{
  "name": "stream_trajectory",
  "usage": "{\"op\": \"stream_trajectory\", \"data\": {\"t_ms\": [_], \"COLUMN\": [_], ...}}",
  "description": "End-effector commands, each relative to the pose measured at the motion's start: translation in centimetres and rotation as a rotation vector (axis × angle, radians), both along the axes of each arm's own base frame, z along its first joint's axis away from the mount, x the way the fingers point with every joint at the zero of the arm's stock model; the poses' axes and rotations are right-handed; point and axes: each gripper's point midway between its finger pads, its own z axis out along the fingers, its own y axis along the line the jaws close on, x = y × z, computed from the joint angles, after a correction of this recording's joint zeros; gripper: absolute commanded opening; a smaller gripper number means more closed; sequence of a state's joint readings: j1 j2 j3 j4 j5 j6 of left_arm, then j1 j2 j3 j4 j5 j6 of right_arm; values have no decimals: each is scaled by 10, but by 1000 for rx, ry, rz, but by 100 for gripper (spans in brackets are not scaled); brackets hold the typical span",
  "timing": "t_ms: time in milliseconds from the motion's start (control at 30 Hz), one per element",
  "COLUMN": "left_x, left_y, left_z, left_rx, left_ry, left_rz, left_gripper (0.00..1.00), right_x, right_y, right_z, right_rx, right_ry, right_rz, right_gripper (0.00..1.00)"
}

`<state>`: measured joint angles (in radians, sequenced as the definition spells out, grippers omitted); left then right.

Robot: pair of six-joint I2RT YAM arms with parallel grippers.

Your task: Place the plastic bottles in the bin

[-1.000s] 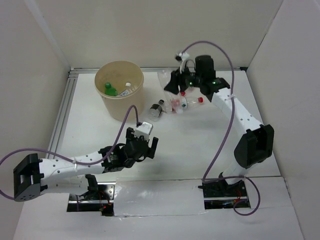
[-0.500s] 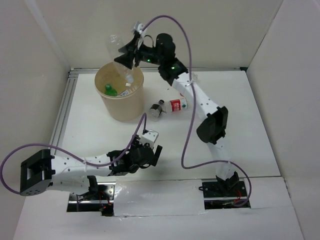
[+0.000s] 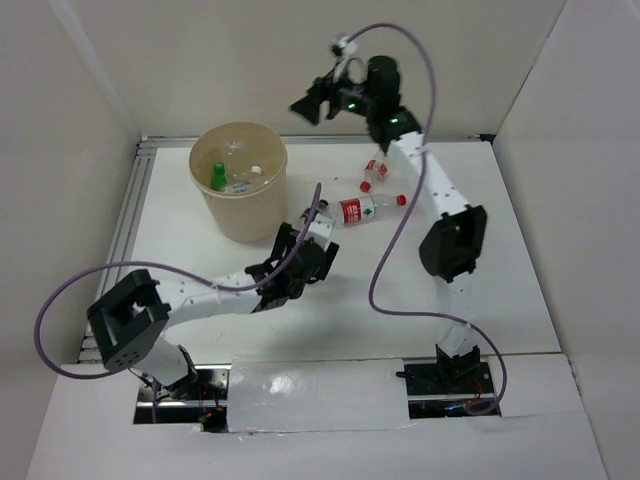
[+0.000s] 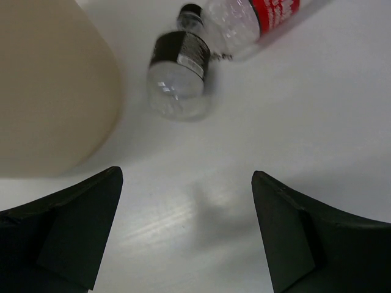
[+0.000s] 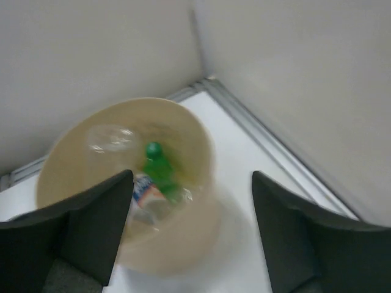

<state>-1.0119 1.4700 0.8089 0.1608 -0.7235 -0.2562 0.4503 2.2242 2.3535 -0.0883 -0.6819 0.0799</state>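
The dark-capped bottle's black label (image 4: 181,52) is lower than my left gripper and farther outward, so my left gripper needs to reach outward and down astride it, clear of the nearby side of the bin.
The tan bin (image 3: 245,215) stands at the back left; a green bottle (image 3: 217,176) and clear bottles (image 3: 250,172) lie inside it. My right gripper (image 3: 303,106) hangs high, right of the bin, open and empty; its wrist view looks down on the bin (image 5: 183,244), the green bottle (image 5: 159,170) and a clear bottle (image 5: 112,138) between the open gripper (image 5: 192,176). My left gripper (image 3: 308,245) is open, low over the table. Just ahead of it (image 4: 186,176) lies a dark-capped bottle (image 4: 180,73), beside a red-labelled bottle (image 4: 263,17).
The red-labelled bottle (image 3: 362,210) lies right of the bin, with a smaller red-capped one (image 3: 375,170) behind it. White walls close in the table on three sides. The bin wall (image 4: 49,91) stands close on the left of my left gripper.
My right gripper carried a clear bottle from the pile to above the bin, opened, and swung back right, empty. My left arm reached forward toward the dark-capped bottle.
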Motion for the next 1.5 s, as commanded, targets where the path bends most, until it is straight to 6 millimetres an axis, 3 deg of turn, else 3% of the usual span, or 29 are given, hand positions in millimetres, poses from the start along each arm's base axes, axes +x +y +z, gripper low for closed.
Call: {"op": "stream_trajectory", "data": {"t_ms": [0, 33, 67, 100, 133, 167, 200, 233, 267, 300, 333, 400, 433, 500, 567, 633, 767, 933, 967, 1067, 1167, 1233, 1267, 1300, 1333, 1433, 1467], "left_x": [61, 61, 74, 85, 92, 101, 109, 117, 123, 130, 137, 146, 150, 158, 169, 169, 180, 170, 167, 157, 149, 143, 143, 141, 137, 131, 124], "left_y": [-24, -24, -24, -31, -34, -35, -34, -43, -37, -34, -38, -26, -31, -17, -16, -19, -11, -5, -5, -11, -33, -54, -62, -67, -69, -69, -62], "left_z": [43, 43, 28, 37, 34, 33, 11, 17, 7, -10, -5, -14, -10, -25, -33, -38, -52, -86, -91, -98, -79, -41, -21, -2, 34, 103, 149], "left_rx": [-13, -13, 23, 24, 25, 30, 75, 68, 106, 142, 134, 181, 171, 226, 257, 276, 291, 316, 319, 304, 257, 189, 158, 129, 84, -41, -108], "left_ry": [-112, -113, -95, -102, -92, -93, -56, -62, -37, -15, -31, -8, -9, 21, 26, 40, 67, 169, 183, 211, 179, 118, 88, 60, 10, -67, -128], "left_rz": [11, 11, 28, 25, 22, 39, 52, 52, 75, 94, 108, 149, 154, 195, 217, 196, 191, 183, 172, 134, 68, 17, 8, 0, 0, -14, -14], "left_gripper": [100, 100, 100, 100, 100, 100, 100, 100, 100, 100, 100, 100, 100, 100, 100, 100, 100, 97, 95, 69, 45, 30, 13, 5, 2, 0, 0], "right_x": [10, 10, -7, -7, -15, -35, -49, -57, -74, -89, -98, -119, -132, -145, -163, -170, -176, -174, -174, -172, -170, -168, -168, -167, -166, -164, -164], "right_y": [-144, -145, -163, -197, -211, -225, -238, -261, -272, -282, -302, -315, -326, -333, -338, -336, -336, -337, -337, -337, -333, -332, -330, -329, -330, -330, -330], "right_z": [6, 6, -19, -32, -47, -55, -89, -103, -105, -136, -145, -151, -171, -175, -193, -200, -205, -204, -204, -209, -209, -207, -212, -214, -211, -211, -212], "right_rx": [-37, -37, -81, -98, -116, -152, -173, -176, -174, -178, -160, -147, -132, -119, -82, -83, -74, -74, -74, -66, -82, -95, -112, -127, -135, -179, -194], "right_ry": [140, 141, 213, 251, 298, 325, 412, 455, 478, 544, 567, 572, 624, 624, 683, 695, 702, 700, 700, 719, 709, 691, 685, 687, 660, 608, 588], "right_rz": [-203, -204, -188, -227, -234, -219, -214, -240, -247, -243, -274, -291, -311, -328, -322, -318, -318, -318, -318, -318, -313, -318, -319, -327, -327, -315, -294], "right_gripper": [30, 11, 3, 1, 6, 28, 39, 47, 56, 58, 60, 61, 62, 62, 63, 63, 64, 67, 68, 68, 68, 68, 68, 70, 73, 93, 98]}}
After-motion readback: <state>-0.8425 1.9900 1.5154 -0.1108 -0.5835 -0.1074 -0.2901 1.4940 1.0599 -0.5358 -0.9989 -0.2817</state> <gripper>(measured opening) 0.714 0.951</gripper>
